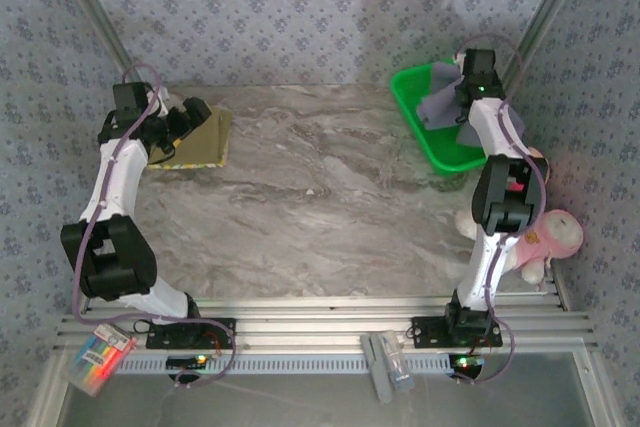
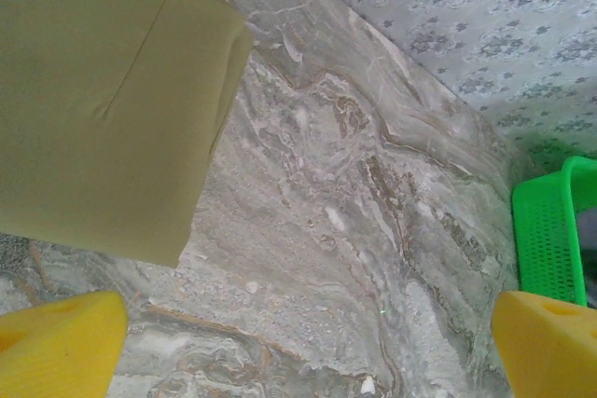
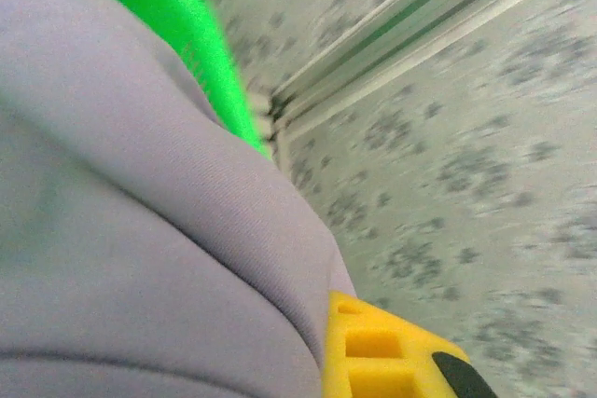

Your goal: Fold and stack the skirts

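Note:
The bare marble (image 1: 358,179) beside the basket is empty. My right gripper will lift from the basket (image 1: 432,142) next, then swing the skirt over there and let it go in the air, so that it drops onto the marble.
An olive-khaki skirt (image 1: 203,139) lies folded flat at the table's back left, and it lies at the upper left in the left wrist view (image 2: 103,109). My left gripper (image 1: 187,119) hovers over its near-right edge, open, with nothing but bare marble between the yellow fingertips (image 2: 56,342). A grey-lavender skirt (image 1: 440,102) hangs bunched over the green basket (image 1: 432,142) at the back right. My right gripper (image 1: 468,95) is shut on that cloth. Up close, the lavender fabric (image 3: 140,230) presses against one yellow finger (image 3: 392,351).
A pink plush toy (image 1: 545,237) sits at the table's right edge beside the right arm. A marker pack (image 1: 100,357) and a grey object (image 1: 385,367) lie on the near rail. Wallpapered walls close in the back and sides. The basket's wall (image 2: 546,249) is at the right.

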